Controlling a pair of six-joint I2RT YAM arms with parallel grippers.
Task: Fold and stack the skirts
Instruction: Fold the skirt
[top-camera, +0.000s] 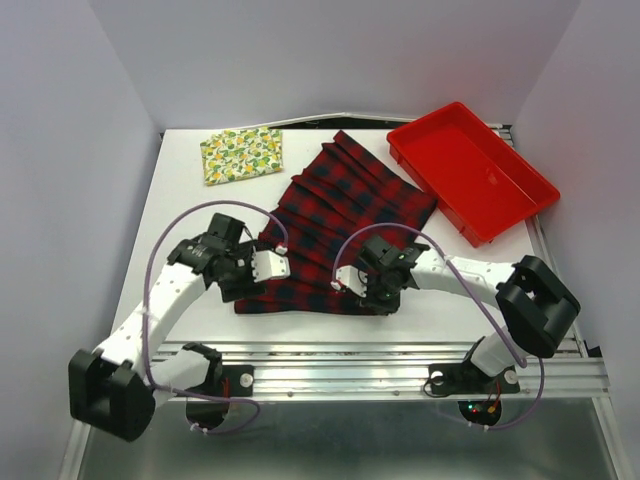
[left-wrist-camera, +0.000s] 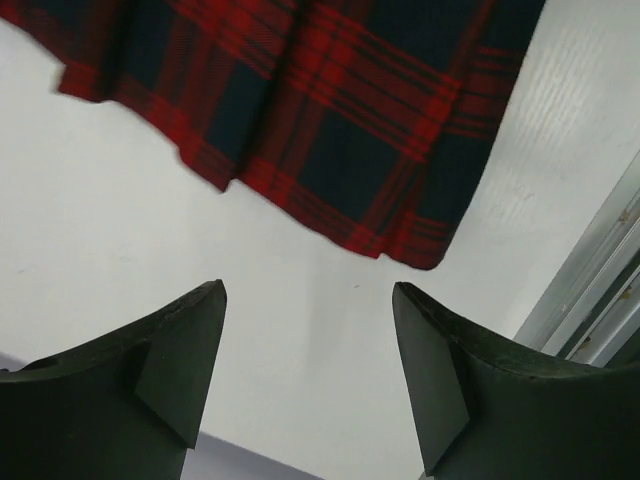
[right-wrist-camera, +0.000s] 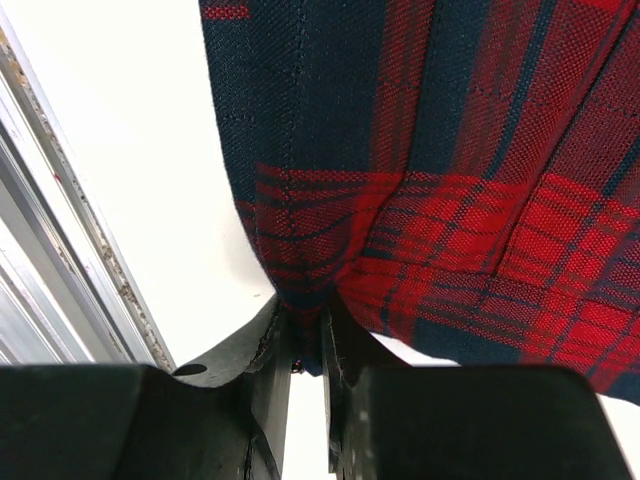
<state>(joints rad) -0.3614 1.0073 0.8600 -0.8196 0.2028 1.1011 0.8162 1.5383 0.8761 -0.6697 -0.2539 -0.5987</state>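
I should lower my left gripper next and put its open fingers around the plaid skirt's free hem corner (top-camera: 241, 307) (left-wrist-camera: 420, 248), because my right gripper is already holding the waistband corner at the other end of the skirt's near side.
The red-and-black plaid skirt (top-camera: 335, 225) lies spread over the table's middle, its hem towards the left. My right gripper (right-wrist-camera: 308, 330) is shut on the plaid skirt's (right-wrist-camera: 450, 180) near-right waistband corner, cloth bunched between its jaws. In the top view that gripper (top-camera: 375, 292) sits at the right end of the skirt's near side. My left gripper (left-wrist-camera: 308, 340) stands open over bare table, a short way off the skirt's (left-wrist-camera: 330, 120) left hem corner, nothing between its fingers; from above it (top-camera: 262, 270) is at the hem's left side. The lemon-print skirt (top-camera: 242, 154) lies folded at the back left.
A red plastic tray (top-camera: 470, 170) stands at the back right, next to the plaid skirt's far edge. A metal rail (top-camera: 400, 360) runs along the table's near edge by the arm bases. Grey walls close in both sides.
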